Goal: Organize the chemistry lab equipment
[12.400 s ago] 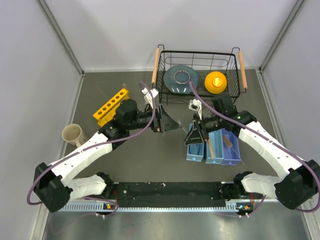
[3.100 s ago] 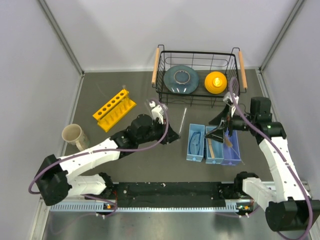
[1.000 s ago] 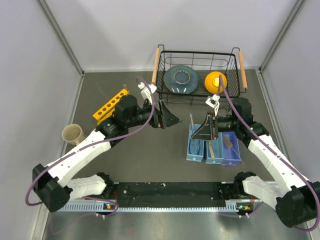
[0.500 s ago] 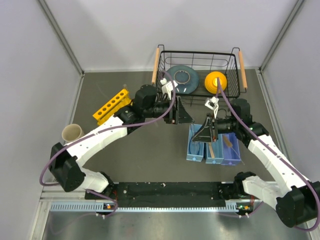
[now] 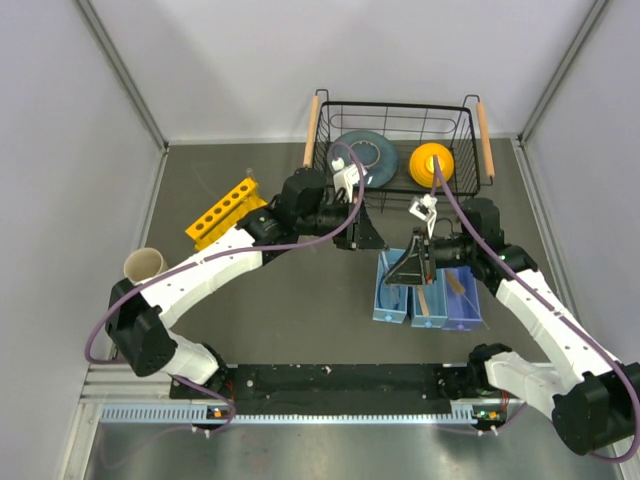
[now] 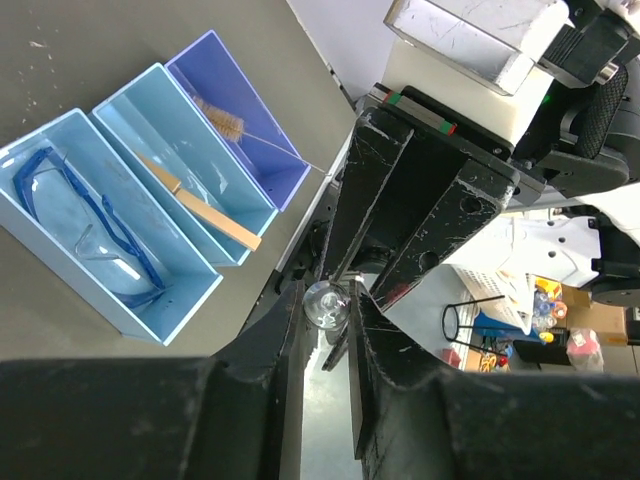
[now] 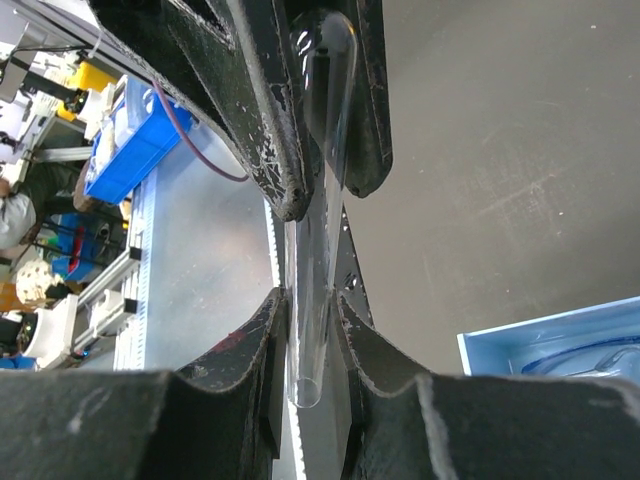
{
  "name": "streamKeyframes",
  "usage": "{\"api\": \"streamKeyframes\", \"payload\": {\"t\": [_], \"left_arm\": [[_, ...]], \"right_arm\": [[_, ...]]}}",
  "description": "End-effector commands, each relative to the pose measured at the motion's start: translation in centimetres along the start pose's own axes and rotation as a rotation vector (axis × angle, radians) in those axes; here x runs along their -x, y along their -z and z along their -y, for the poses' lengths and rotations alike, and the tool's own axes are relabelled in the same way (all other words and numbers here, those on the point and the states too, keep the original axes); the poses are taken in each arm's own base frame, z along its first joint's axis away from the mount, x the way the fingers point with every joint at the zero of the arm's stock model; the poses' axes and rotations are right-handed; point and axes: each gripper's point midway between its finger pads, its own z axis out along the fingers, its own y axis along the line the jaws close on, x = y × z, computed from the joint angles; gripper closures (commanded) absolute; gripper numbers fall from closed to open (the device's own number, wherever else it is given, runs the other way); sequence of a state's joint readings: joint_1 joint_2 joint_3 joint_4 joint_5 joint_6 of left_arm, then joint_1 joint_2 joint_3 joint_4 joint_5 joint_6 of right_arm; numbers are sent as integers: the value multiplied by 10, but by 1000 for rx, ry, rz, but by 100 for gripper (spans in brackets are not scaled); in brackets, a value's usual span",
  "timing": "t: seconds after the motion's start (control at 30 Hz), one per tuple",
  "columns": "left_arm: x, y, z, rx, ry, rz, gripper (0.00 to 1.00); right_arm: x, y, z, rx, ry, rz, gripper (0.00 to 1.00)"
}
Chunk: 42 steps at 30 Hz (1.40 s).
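Next, my left gripper swings toward the yellow rack, turns fingers down, lowers the tube (image 5: 383, 262) onto a peg in the rack's basket-side row (image 5: 238, 215) and releases, given that it holds the tube by the closed end, which leaves the open end free to slide over the peg.
A thin clear glass tube (image 5: 383, 262) hangs above the table between both grippers. My right gripper (image 7: 305, 300) is shut on its open end. My left gripper (image 6: 327, 300) has its jaws pressed against the tube's rounded end (image 6: 325, 303). In the right wrist view the tube (image 7: 318, 240) runs up into the left gripper (image 7: 328, 195). From above, the left gripper (image 5: 375, 238) and right gripper (image 5: 390, 280) meet over the bins' far end. Blue-rimmed safety glasses (image 6: 90, 225) lie in the light-blue bin. The wooden clamp (image 6: 200, 205) lies in the middle bin. The yellow rack (image 5: 226, 214) sits at the far left.
Three blue bins (image 5: 428, 318) stand side by side under the right arm; the purple one holds a brush (image 6: 225, 110). A black wire basket (image 5: 396, 108) at the back holds a grey plate (image 5: 362, 158) and a yellow object (image 5: 432, 163). A beige mug (image 5: 145, 265) stands at the left.
My left arm has swung right to the tube and its jaws have closed on the tube's rounded end. The right arm has stayed in place with the tube.
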<state>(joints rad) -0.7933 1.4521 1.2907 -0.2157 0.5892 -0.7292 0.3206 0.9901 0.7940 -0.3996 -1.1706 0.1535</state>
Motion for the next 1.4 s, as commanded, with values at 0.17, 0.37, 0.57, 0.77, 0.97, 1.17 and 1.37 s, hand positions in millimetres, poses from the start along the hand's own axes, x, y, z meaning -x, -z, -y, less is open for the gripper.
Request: {"api": "streamKeyframes", "payload": {"t": [0.17, 0.37, 0.57, 0.77, 0.97, 1.17, 1.37], "left_arm": [[14, 26, 18, -19, -50, 104, 92], [15, 77, -26, 172, -61, 232, 93], [26, 181, -108, 693, -121, 407, 92], [55, 263, -155, 1068, -217, 556, 91], [97, 293, -189, 1211, -278, 653, 90], [120, 297, -227, 1272, -291, 645, 90], [144, 293, -247, 1294, -298, 636, 90]], "right_arm": [[12, 3, -14, 27, 171, 17, 54], [20, 16, -6, -58, 310, 27, 28], [31, 38, 31, -261, 429, 38, 1], [16, 48, 68, -350, 446, 6, 1], [-1, 49, 84, -366, 433, -14, 1], [-3, 59, 88, -421, 463, -2, 1], [-4, 60, 88, -429, 478, -4, 1]]}}
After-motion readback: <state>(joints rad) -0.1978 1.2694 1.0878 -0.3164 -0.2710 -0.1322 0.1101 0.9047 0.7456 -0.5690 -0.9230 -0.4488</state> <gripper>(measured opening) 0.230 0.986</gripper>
